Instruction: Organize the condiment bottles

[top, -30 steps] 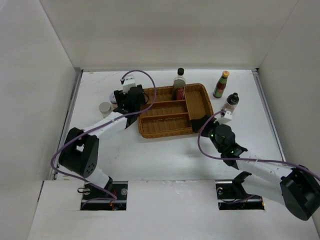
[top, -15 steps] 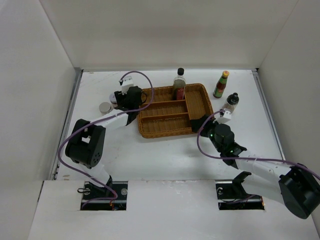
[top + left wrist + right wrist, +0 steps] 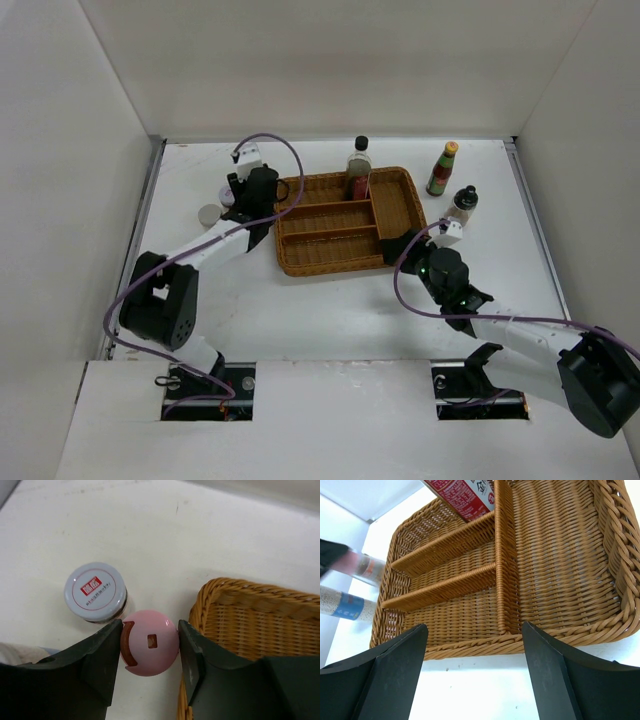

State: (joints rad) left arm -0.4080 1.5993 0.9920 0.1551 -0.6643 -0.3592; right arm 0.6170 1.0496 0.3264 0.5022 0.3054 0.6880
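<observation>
Free space beside the black-capped bottle lies to the right of my left gripper in the top view, so I will lift across the tray's rim, lower and release.
My left gripper is shut on the pink-lidded jar, which is held above the table just left of the brown wicker tray. A lilac-lidded jar stands near it at the far left. In the top view the left gripper hides the pink-lidded jar; a white-lidded jar stands to its left. A black-capped bottle with a red label stands in the tray's far section. A red sauce bottle and a clear black-capped shaker stand right of the tray. My right gripper is open and empty at the tray's near right corner.
The wicker tray has several divided sections; the near ones hold nothing. White walls enclose the table on the left, back and right. Bare table lies between the tray and the arm bases.
My left gripper has closed on the pink-lidded jar and now holds it between its fingers. The right arm has barely moved.
</observation>
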